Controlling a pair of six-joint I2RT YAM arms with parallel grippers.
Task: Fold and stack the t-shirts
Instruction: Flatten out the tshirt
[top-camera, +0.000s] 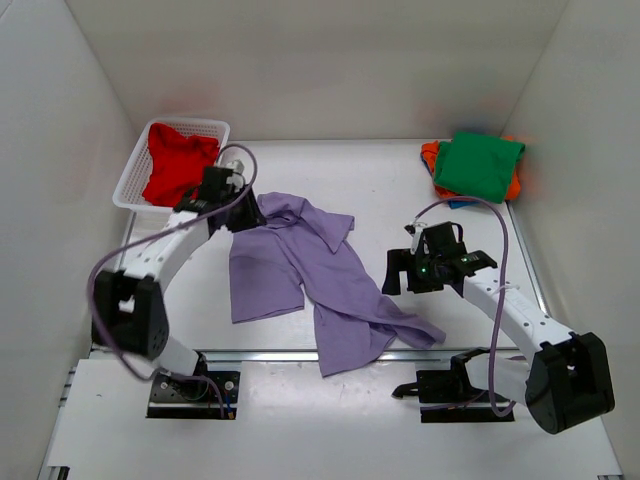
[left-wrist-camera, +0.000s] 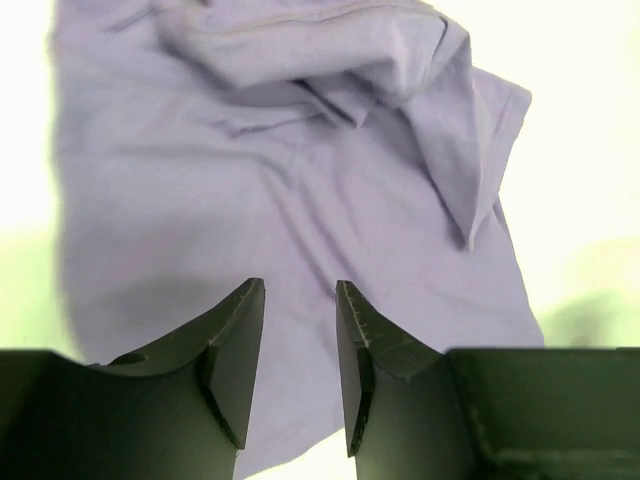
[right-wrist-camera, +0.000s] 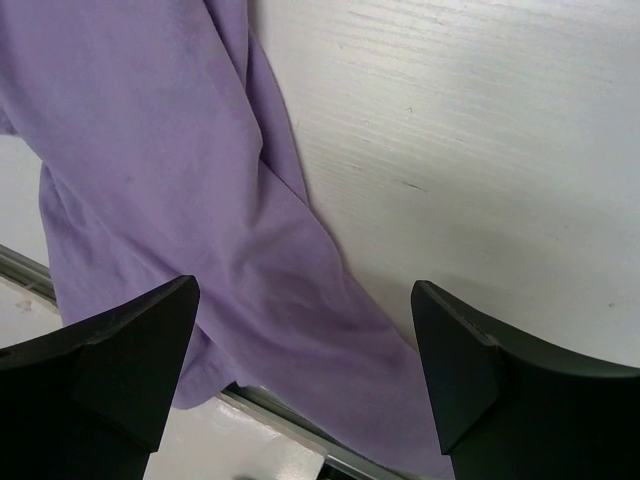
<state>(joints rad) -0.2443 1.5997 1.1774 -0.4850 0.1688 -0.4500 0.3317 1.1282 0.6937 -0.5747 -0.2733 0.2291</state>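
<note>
My left gripper will next move back toward my base and go down onto the hem of the shirt on the basket side.
The lavender-purple t-shirt (top-camera: 310, 275) lies crumpled and partly spread in the middle of the table, its lower end reaching the front edge. It fills the left wrist view (left-wrist-camera: 280, 190) and the left part of the right wrist view (right-wrist-camera: 150, 170). My left gripper (top-camera: 247, 214) hovers over the shirt's upper left part, jaws slightly apart with nothing between them (left-wrist-camera: 300, 290). My right gripper (top-camera: 398, 258) is wide open and empty just right of the shirt (right-wrist-camera: 305, 290). A red t-shirt (top-camera: 178, 165) lies in the basket. A folded green t-shirt (top-camera: 480, 165) tops orange (top-camera: 430, 155) and blue ones at the back right.
A white mesh basket (top-camera: 135, 180) stands at the back left against the wall. White walls enclose the table on three sides. A metal rail (top-camera: 260, 352) runs along the table's front edge, and also shows in the right wrist view (right-wrist-camera: 290, 425).
</note>
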